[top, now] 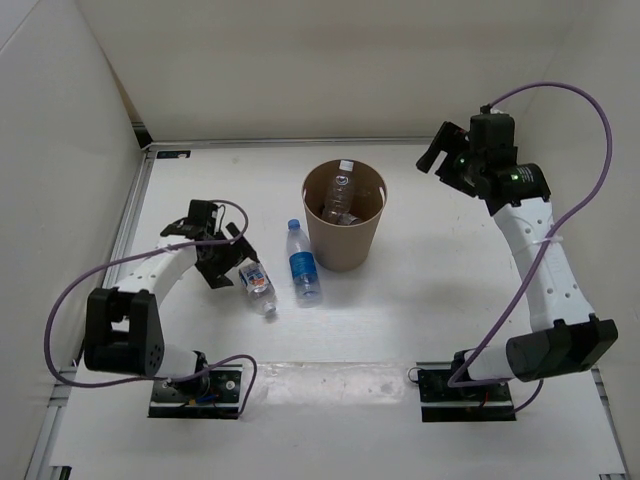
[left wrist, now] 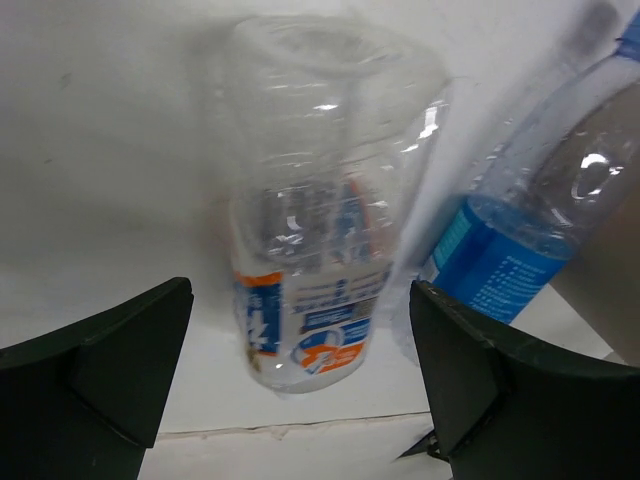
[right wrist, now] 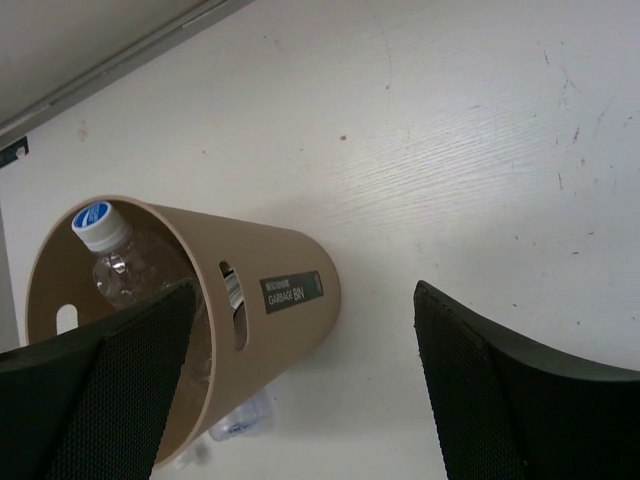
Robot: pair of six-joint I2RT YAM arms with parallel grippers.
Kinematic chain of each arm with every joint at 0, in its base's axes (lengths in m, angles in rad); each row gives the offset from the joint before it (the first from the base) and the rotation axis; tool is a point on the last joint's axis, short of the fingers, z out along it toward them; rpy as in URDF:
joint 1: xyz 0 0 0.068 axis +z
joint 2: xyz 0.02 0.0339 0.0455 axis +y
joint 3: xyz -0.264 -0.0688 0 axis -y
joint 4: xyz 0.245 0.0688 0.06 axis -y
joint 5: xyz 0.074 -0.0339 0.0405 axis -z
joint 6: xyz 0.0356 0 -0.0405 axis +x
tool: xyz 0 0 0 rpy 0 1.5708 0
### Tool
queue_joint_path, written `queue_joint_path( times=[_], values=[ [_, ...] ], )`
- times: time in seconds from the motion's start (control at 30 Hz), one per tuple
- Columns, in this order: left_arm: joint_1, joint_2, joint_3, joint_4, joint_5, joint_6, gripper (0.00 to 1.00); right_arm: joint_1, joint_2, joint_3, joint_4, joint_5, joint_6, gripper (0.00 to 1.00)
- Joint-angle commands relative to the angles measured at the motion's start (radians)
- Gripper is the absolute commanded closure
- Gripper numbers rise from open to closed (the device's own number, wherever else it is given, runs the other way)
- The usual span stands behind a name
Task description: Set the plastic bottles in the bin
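Observation:
The bottle's white-and-blue label [top: 256, 277] [left wrist: 310, 320] is below my left gripper and to its right in the top view, so next I shift there and down, fingers straddling it.
The tan bin [top: 345, 215] stands upright mid-table with a clear bottle [top: 342, 190] inside; the right wrist view shows the bin [right wrist: 250, 300] and that bottle's white-and-blue cap [right wrist: 97, 222]. The blue-labelled bottle [top: 304, 263] lies on the table left of the bin. The white-and-blue-labelled bottle [top: 257, 283] lies further left. In the left wrist view this bottle [left wrist: 320, 210] lies between my open left gripper's [left wrist: 300, 380] fingers, apart from them, with the blue-labelled bottle [left wrist: 530, 230] beside it. My left gripper [top: 222, 262] hovers next to it. My right gripper [top: 437, 150] is open, empty, high at the back right.
White walls enclose the table on the left, back and right. The arm bases [top: 195, 390] sit at the near edge. Purple cables [top: 560, 95] loop over both arms.

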Motion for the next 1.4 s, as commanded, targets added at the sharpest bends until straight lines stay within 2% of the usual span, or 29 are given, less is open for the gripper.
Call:
queue_joint_path(
  times=[0.0, 0.2, 0.43, 0.57, 0.6, 0.7, 0.77, 0.83, 0.87, 0.9, 1.0, 1.1, 1.13, 1.27, 1.37],
  values=[
    [-0.041, 0.038, 0.103, 0.007, -0.028, 0.010, 0.00, 0.019, -0.060, -0.016, 0.021, 0.054, -0.056, 0.10],
    [-0.114, 0.142, 0.161, -0.003, -0.040, 0.034, 0.00, 0.019, -0.112, -0.065, 0.013, 0.097, -0.076, 0.10],
    [-0.116, 0.188, 0.126, 0.009, -0.019, -0.002, 0.00, 0.010, -0.167, -0.117, -0.002, 0.143, -0.085, 0.10],
    [-0.116, 0.188, 0.105, 0.040, 0.000, -0.005, 0.13, 0.015, -0.167, -0.123, -0.002, 0.142, -0.085, 0.10],
    [-0.116, 0.190, 0.088, 0.081, 0.015, -0.008, 0.22, 0.015, -0.163, -0.123, 0.010, 0.134, -0.087, 0.10],
    [-0.113, 0.188, 0.066, 0.129, 0.059, -0.016, 0.42, 0.018, -0.157, -0.120, 0.001, 0.125, -0.079, 0.10],
    [-0.117, 0.176, 0.079, 0.129, 0.052, 0.031, 0.43, 0.015, -0.143, -0.117, 0.004, 0.123, -0.070, 0.10],
    [-0.114, 0.147, 0.141, 0.099, -0.003, 0.097, 0.43, 0.015, -0.137, -0.108, 0.004, 0.117, -0.064, 0.10],
    [-0.113, 0.138, 0.193, 0.076, -0.026, 0.119, 0.43, 0.015, -0.132, -0.103, 0.002, 0.117, -0.062, 0.10],
    [-0.110, 0.112, 0.251, 0.054, -0.086, 0.201, 0.43, 0.012, -0.131, -0.099, 0.002, 0.115, -0.060, 0.10],
    [-0.085, 0.083, 0.409, 0.031, -0.169, 0.274, 0.43, 0.006, -0.124, -0.097, -0.002, 0.111, -0.056, 0.10],
    [-0.051, 0.073, 0.526, 0.045, -0.184, 0.355, 0.43, -0.007, -0.121, -0.100, -0.002, 0.106, -0.022, 0.10],
    [-0.047, 0.078, 0.610, 0.048, -0.193, 0.395, 0.43, -0.014, -0.118, -0.100, -0.007, 0.103, -0.021, 0.10],
    [-0.035, 0.101, 0.775, 0.048, -0.217, 0.423, 0.43, -0.034, -0.108, -0.091, -0.010, 0.086, 0.001, 0.10],
    [-0.036, 0.136, 0.940, 0.062, -0.169, 0.407, 0.47, -0.050, -0.104, -0.096, -0.008, 0.068, 0.015, 0.10]
  ],
)
